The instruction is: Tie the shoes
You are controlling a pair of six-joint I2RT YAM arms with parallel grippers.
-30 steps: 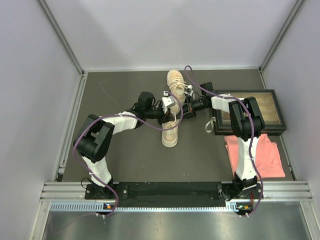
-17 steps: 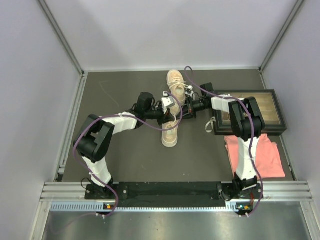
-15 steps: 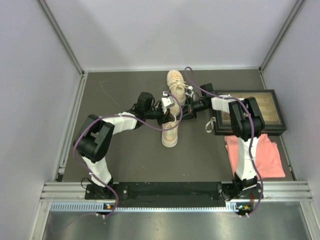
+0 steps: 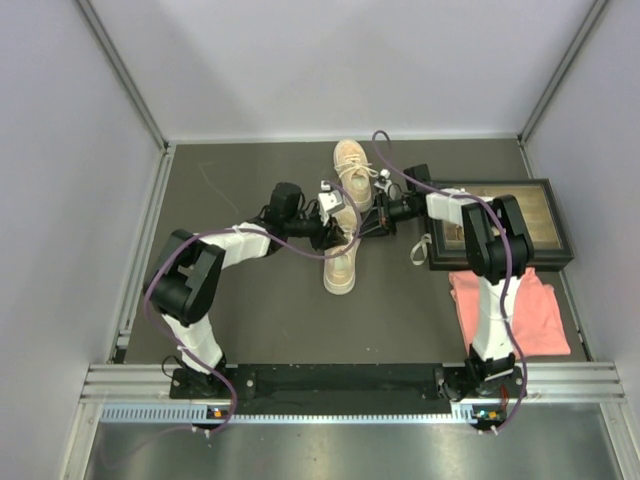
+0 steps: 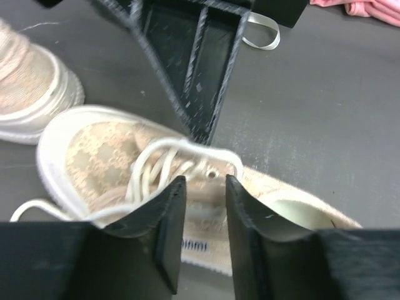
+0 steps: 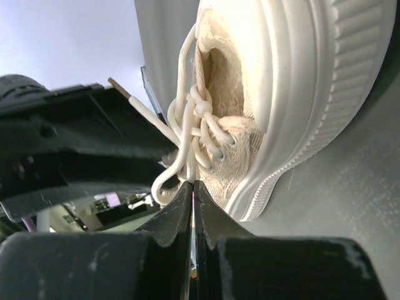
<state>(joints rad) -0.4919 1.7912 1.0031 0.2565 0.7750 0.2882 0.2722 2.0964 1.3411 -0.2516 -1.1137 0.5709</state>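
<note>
The left gripper moves off the tongue and outward next, then down onto the loose lace end [image 5: 20, 210], which trails off the near shoe beside its toe.
Two beige shoes lie end to end mid-table, the far shoe [image 4: 351, 162] and the near shoe [image 4: 340, 264]. Both grippers meet over the near shoe's white laces [image 5: 152, 164]. My left gripper [image 5: 206, 187] hovers just above that shoe's tongue, jaws open a finger's width, nothing between them. A loose lace end [image 5: 31, 207] trails to its left. My right gripper [image 6: 193, 184] is shut on a strand of white lace [image 6: 185, 134] coming off the knot by the eyelets. The near shoe's pale sole [image 6: 312, 94] shows at the upper right of the right wrist view.
A black-rimmed open box [image 4: 520, 222] lies at the right, with a white loop of cord [image 4: 418, 250] at its near-left corner. A pink cloth [image 4: 512, 310] lies in front of it. Grey walls enclose the dark table [image 4: 250, 320] on three sides.
My left gripper has opened and drawn back a little to the left. The right gripper stays pinched on the lace, its arm shifted slightly.
</note>
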